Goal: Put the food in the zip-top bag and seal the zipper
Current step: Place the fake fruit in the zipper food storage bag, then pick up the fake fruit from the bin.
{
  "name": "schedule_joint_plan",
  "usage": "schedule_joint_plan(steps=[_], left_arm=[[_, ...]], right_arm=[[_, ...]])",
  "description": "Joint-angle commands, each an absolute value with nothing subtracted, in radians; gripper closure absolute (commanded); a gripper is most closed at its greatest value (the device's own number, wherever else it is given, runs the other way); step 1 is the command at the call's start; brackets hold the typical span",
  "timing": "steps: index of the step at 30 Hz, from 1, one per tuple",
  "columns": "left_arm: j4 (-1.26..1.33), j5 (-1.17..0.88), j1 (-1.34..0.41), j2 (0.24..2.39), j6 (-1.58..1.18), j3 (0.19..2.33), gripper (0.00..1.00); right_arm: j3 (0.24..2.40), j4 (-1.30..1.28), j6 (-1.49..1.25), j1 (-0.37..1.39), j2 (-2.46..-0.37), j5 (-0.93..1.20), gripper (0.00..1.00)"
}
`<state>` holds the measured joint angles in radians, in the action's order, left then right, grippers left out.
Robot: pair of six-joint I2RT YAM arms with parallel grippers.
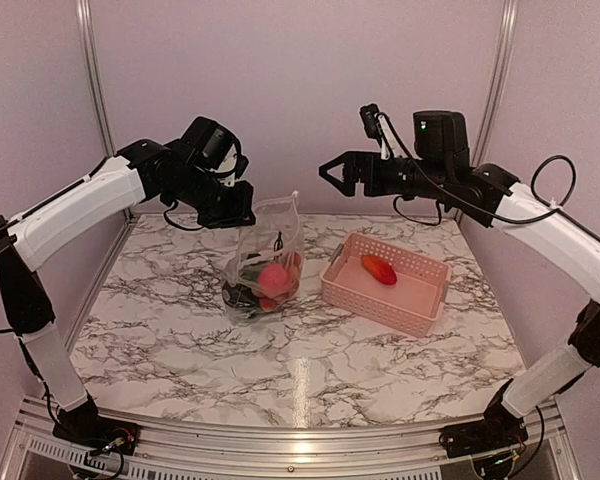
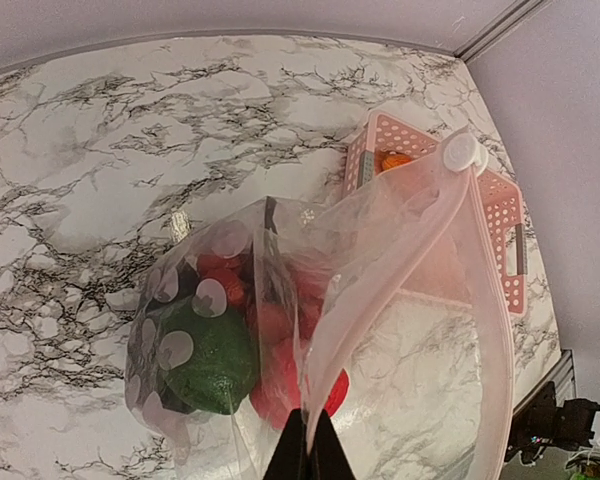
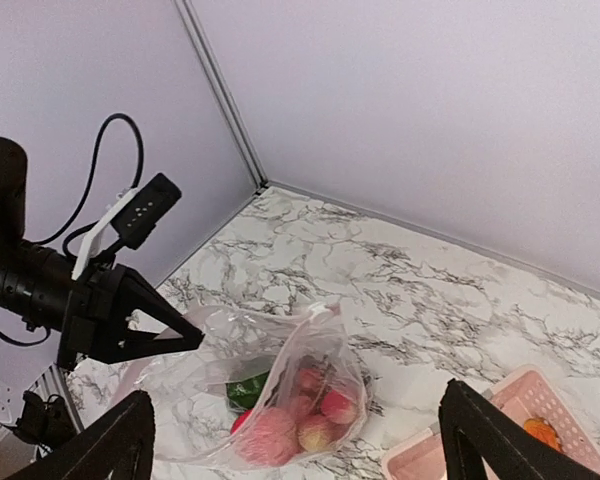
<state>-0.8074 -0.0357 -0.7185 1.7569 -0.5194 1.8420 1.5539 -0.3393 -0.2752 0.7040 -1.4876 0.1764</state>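
I will first tilt my right gripper downward and lower it to grab the mango shape around its red end. The mango shape is alone in the pink basket and still has to be bagged.
The clear zip-top bag hangs upright over the table's middle, its mouth corner pinched in my left gripper, which is shut on it. Inside the bag lie round red-pink fruits, a round green piece and a dark piece. The zipper strip runs along the open mouth edge. The bag also shows in the right wrist view. An orange-red mango shape lies in the pink basket. My right gripper is open and empty, high up to the right of the bag.
The pink slotted basket stands right of the bag on the marble table. Metal frame posts and purple walls close in the back and sides.
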Motion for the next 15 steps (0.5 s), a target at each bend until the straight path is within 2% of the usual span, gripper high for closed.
schedule_joint_plan(steps=[1,5,10,15], left_arm=[[-0.798,-0.026,-0.712,1.715,-0.526,1.824,1.00],[-0.797,-0.029,-0.712,1.707,-0.528,1.820,1.00],[-0.798,-0.038,-0.712,1.701,-0.528,1.813,1.00],[-0.798,-0.047,-0.712,1.704,-0.534,1.812,1.00]], right_arm=[[1.444,-0.385,-0.243,0.580,-1.472,0.157,0.09],[1.403,-0.474,-0.194,0.484,-1.480,0.101,0.20],[1.354,-0.539,-0.175,0.390,-1.525,0.110,0.39],[1.364,-0.640,-0.153,0.363,-1.633,0.053,0.42]])
